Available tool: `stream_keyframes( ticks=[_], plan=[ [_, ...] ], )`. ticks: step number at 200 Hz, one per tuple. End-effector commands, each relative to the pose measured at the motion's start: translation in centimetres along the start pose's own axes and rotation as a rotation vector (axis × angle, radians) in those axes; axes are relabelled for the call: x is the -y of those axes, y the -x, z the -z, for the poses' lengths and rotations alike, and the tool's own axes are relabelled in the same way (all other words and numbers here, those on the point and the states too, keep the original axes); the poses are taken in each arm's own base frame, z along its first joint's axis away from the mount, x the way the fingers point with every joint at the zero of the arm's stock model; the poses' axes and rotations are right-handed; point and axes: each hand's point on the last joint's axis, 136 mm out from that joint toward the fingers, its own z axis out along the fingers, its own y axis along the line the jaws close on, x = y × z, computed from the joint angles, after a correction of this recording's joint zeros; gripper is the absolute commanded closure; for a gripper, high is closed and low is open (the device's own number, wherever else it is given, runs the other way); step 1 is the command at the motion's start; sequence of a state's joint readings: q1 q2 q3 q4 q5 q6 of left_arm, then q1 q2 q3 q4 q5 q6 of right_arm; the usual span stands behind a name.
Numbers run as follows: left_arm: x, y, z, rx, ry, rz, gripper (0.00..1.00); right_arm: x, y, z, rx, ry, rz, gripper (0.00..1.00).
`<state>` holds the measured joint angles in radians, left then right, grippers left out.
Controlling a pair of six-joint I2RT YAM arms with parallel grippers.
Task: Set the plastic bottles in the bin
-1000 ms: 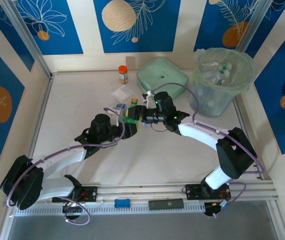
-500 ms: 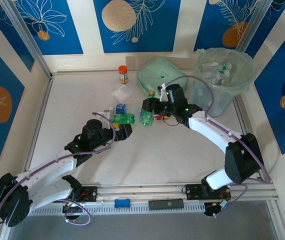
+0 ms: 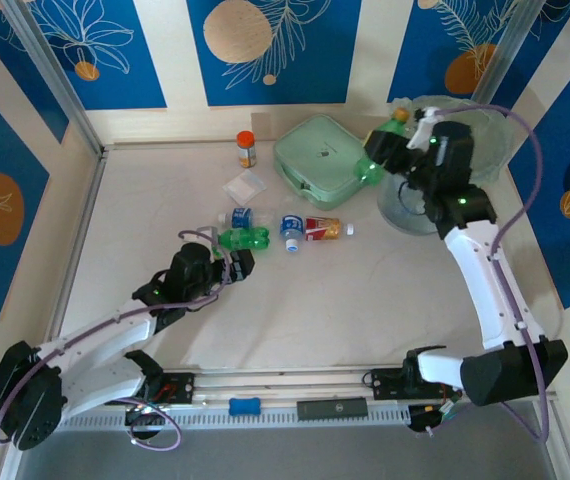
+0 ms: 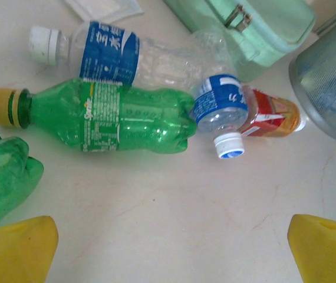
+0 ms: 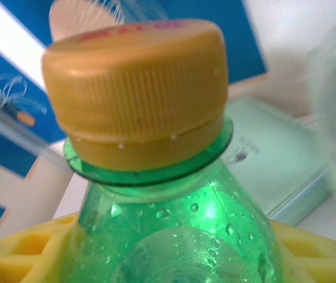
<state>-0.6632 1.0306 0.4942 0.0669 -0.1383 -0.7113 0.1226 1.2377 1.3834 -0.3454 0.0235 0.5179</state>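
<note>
The bottom of the green bottle hangs outside the bin, so my right gripper will move sideways past the bin's rim by the mint-green case, over the bin's opening [image 3: 486, 142], to release the bottle.
My right gripper [image 3: 389, 148] is shut on a green bottle [image 3: 373, 168] with a yellow cap [image 5: 135, 88], held in the air at the left rim of the bin [image 3: 492, 135]. The yellow fingers [image 5: 15, 253] press both sides of the bottle. Several plastic bottles lie mid-table: a green one [image 4: 115, 118], a clear blue-labelled one [image 4: 127, 56], a small blue-labelled one [image 4: 221, 109] and a red-labelled one [image 4: 271, 115]. Part of another green bottle [image 4: 3, 177] shows at the left. My left gripper [image 4: 174, 253] is open just short of them, over bare table.
A flat mint-green case [image 3: 320, 155] lies left of the bin, under the raised bottle. An orange-capped jar [image 3: 247, 148] and a white packet [image 3: 244, 186] sit behind the bottles. Walls close in the table on three sides.
The right arm carried its green bottle up from mid-table to the bin's rim. The left gripper opened, let go of the bottle and drew back slightly.
</note>
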Motion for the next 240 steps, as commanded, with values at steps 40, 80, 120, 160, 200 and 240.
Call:
stream_keyframes(
  ticks=[40, 80, 120, 160, 200, 240],
  plan=[
    [1.0, -0.1, -0.9, -0.034, -0.042, 0.02, 0.01, 6.0, 8.5, 2.7, 0.195, -0.159, -0.042, 0.51],
    [0.8, -0.1, -0.6, -0.034, -0.036, 0.01, 0.01, 10.6, 11.2, 1.7, 0.245, -0.26, -0.097, 0.52],
    [0.5, -0.1, -0.2, -0.027, -0.028, 0.008, 0.01, 14.4, 10.3, -1.1, 0.171, -0.317, -0.17, 0.52],
    [-0.1, -0.2, 0.3, -0.019, -0.011, 0.008, 0.01, 17.1, 7.8, -2.7, 0.099, -0.348, -0.233, 0.51],
    [-0.3, -0.3, 0.5, -0.02, -0.006, 0.011, 0.01, 18.6, 5.6, -3.1, 0.048, -0.363, -0.281, 0.49],
    [-0.2, -0.2, 0.5, -0.02, -0.005, 0.014, 0.01, 19.0, 5.4, -2.7, 0.046, -0.376, -0.302, 0.28]
  ],
)
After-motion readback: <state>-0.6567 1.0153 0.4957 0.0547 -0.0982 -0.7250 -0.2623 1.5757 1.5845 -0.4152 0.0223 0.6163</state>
